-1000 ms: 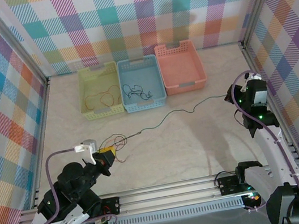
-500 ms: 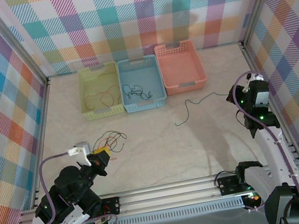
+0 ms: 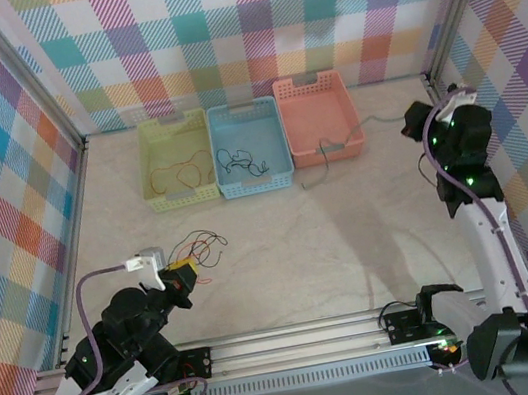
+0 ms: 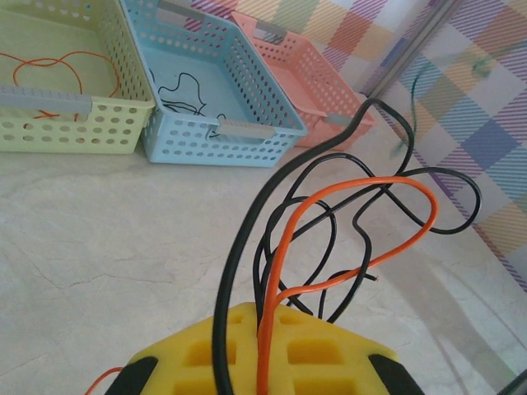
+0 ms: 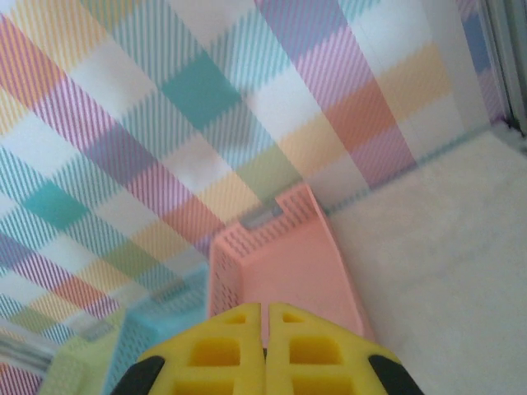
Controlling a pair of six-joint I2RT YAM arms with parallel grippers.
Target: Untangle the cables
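Note:
I should next swing my right gripper out, then across and down over the pink basket's empty bottom, below and beside it, and release the thin dark cable.
A loose tangle of black and orange-red cables (image 3: 201,245) lies on the table at the near left. My left gripper (image 3: 184,275) is shut on its near end; in the left wrist view the black and orange strands (image 4: 329,206) loop up out of the closed yellow jaws (image 4: 262,317). My right gripper (image 3: 411,120) is high at the far right, beside the pink basket (image 3: 319,117), and shut on a thin dark cable (image 3: 310,182). That cable trails left past the basket's front to the table. In the right wrist view the jaws (image 5: 265,309) are pressed together over the pink basket (image 5: 288,271).
Three baskets line the back wall: a yellow-green one (image 3: 183,199) holding an orange cable (image 3: 184,170), a blue one (image 3: 257,184) holding a black cable (image 3: 238,161), and the pink one. Plaid walls and metal posts enclose the table on three sides.
The dark cable has come free of the tangle. My right gripper has carried it back and up toward the far right corner, its loose end dragging toward the pink basket. The left gripper barely moved.

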